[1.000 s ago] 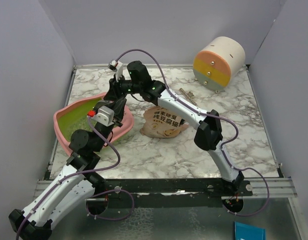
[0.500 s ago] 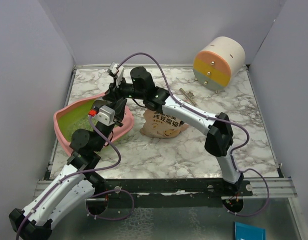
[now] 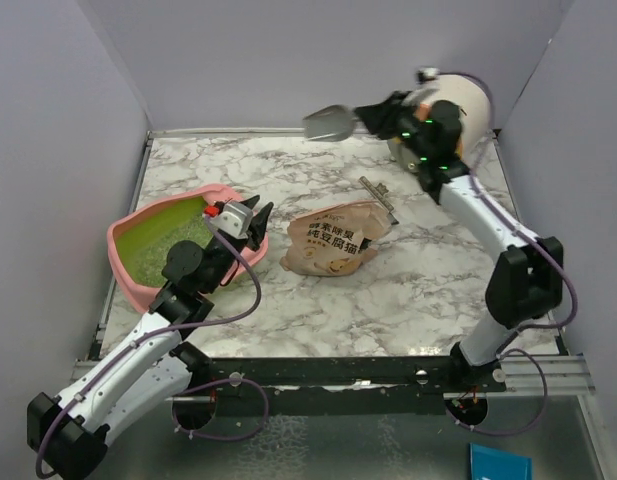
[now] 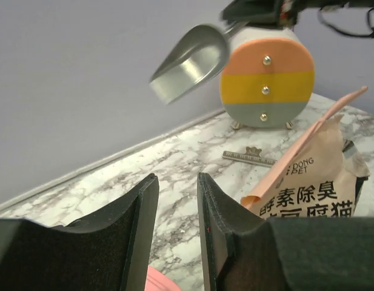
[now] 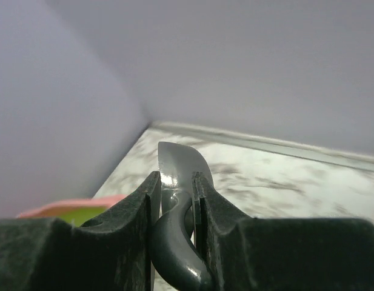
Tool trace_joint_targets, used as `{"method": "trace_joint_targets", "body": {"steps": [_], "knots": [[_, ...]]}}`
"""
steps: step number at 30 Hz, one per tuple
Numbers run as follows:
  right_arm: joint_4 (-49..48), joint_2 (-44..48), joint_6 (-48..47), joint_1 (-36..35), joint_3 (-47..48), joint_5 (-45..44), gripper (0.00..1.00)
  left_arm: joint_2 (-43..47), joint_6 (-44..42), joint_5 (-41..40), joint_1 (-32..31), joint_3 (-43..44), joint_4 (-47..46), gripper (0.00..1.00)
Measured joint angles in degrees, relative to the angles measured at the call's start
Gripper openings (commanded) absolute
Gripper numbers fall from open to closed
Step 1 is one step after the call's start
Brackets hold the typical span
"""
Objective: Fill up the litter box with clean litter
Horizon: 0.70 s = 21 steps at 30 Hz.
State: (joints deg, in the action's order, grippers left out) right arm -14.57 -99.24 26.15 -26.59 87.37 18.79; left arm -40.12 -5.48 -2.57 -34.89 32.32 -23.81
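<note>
My right gripper should move down and draw back, to the right in the top view, onto the marble point(image 3: 426, 241) beside the pouch, because that spot is clear.
The pink litter box point(image 3: 128, 262) with a yellow-green inside sits at the left; I cannot make out litter in it. The tan litter pouch point(image 3: 333, 240) lies on its side in the middle of the table. My left gripper point(image 3: 256, 222) is open and empty, low over the box's right rim, between the box and the pouch point(image 4: 314, 176). My right gripper point(image 3: 376, 117) is shut on the handle of the grey metal scoop point(image 3: 330, 122) and holds it high near the back wall. The scoop point(image 5: 180, 160) looks empty in the left wrist view point(image 4: 193, 60).
The round cream-orange-yellow drawer unit point(image 3: 466, 100) stands at the back right, partly behind my right arm. A grey slotted strip point(image 3: 378, 197) lies on the marble behind the pouch. Walls close off the left, back and right.
My right arm has swung away from the litter box to the back right, lifting the scoop high. My left gripper has come down only a little, still high over the box's right rim.
</note>
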Motion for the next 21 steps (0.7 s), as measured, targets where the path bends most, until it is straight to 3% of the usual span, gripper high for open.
{"method": "trace_joint_targets", "body": {"steps": [3, 5, 13, 21], "knots": [[-4.22, 6.62, 9.42, 16.31, -11.21, 0.04, 0.01, -2.49, 0.66, 1.79, 0.02, 0.00, 0.35, 0.49], [-3.78, 11.15, 13.46, 23.41, -17.29, -0.02, 0.01, -3.67, 1.22, 3.06, 0.04, 0.02, 0.37, 0.55], [2.12, 38.18, 21.31, 34.49, -39.06, -1.36, 0.01, -6.23, 3.23, 8.94, 1.90, 0.13, -0.04, 0.63], [8.66, 48.92, 23.28, 41.13, -53.13, -5.11, 0.01, -8.15, 5.18, 15.93, 4.20, 0.50, -1.20, 0.64]]}}
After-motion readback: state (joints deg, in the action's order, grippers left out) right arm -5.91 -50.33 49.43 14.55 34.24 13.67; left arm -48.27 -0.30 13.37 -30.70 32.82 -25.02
